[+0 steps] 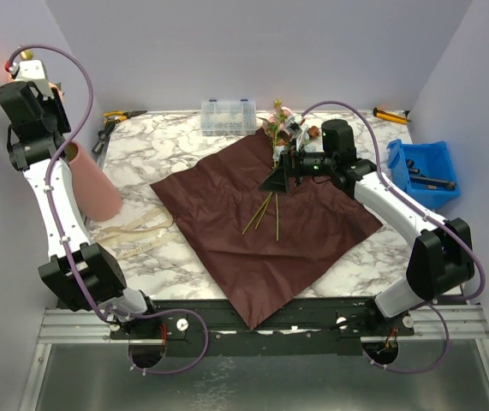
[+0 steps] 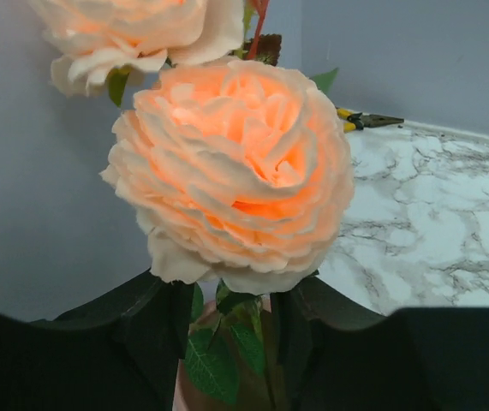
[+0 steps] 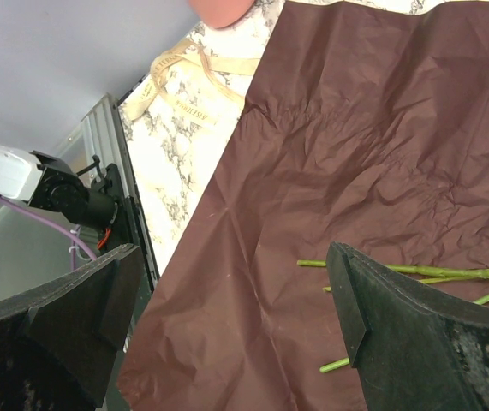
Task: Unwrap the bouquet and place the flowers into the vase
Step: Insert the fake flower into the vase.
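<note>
The flower heads lie below and outward of my right gripper, so it should next go down and outward, turning its open fingers onto a stem near them.
The maroon sheet (image 1: 227, 205) lies spread flat on the marble, and the beige ribbon (image 1: 133, 229) lies loose to its left. Several flowers (image 1: 277, 127) rest at the sheet's far edge, their green stems (image 1: 265, 214) pointing toward me. My right gripper (image 1: 280, 180) hovers open over them; in the right wrist view the stems (image 3: 450, 272) lie beside its right finger. The salmon vase (image 1: 94, 184) stands at the left. High above it, my left gripper (image 1: 49, 96) has its jaws apart around the stem of a peach flower (image 2: 235, 171), with the vase mouth (image 2: 181, 390) below.
A clear plastic box (image 1: 229, 117) sits at the back centre. A blue bin (image 1: 424, 171) holding tools stands at the right edge. Yellow-handled pliers (image 1: 124, 114) lie at the back left and another yellow tool (image 1: 391, 114) at the back right.
</note>
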{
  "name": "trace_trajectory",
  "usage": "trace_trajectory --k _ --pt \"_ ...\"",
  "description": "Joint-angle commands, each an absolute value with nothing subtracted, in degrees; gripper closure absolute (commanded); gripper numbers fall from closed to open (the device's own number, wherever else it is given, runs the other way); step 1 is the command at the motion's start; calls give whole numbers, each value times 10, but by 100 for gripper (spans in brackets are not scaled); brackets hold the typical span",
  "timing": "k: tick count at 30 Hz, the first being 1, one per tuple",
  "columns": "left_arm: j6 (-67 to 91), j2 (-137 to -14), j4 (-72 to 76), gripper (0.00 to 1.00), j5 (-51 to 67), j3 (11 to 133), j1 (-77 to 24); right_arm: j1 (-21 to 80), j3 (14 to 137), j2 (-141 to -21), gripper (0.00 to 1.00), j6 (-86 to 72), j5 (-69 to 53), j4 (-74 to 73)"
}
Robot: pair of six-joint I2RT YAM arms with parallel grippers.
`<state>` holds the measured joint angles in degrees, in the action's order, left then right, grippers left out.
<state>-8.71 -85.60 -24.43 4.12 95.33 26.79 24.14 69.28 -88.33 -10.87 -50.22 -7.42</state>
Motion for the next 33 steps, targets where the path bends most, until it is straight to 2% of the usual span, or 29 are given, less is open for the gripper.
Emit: trace_trajectory --k 1,14,19,26,30,33 --pt "-84 -824 -283 52 68 946 274 239 710 -882 0 -102 -494 -87" --pt "-96 -725 -353 20 108 881 279 239 703 -880 0 -93 -491 -95" --pt "-114 -683 -400 1 202 859 278 239 696 -881 0 -85 -477 -104" --pt "-184 -637 -481 1 333 798 241 239 694 -882 0 -72 -422 -131" --pt "-193 -632 -490 1 326 750 170 232 692 -878 1 -73 -372 -136" --pt "-174 -631 -474 1 305 712 104 219 683 -874 7 -90 -301 -126"
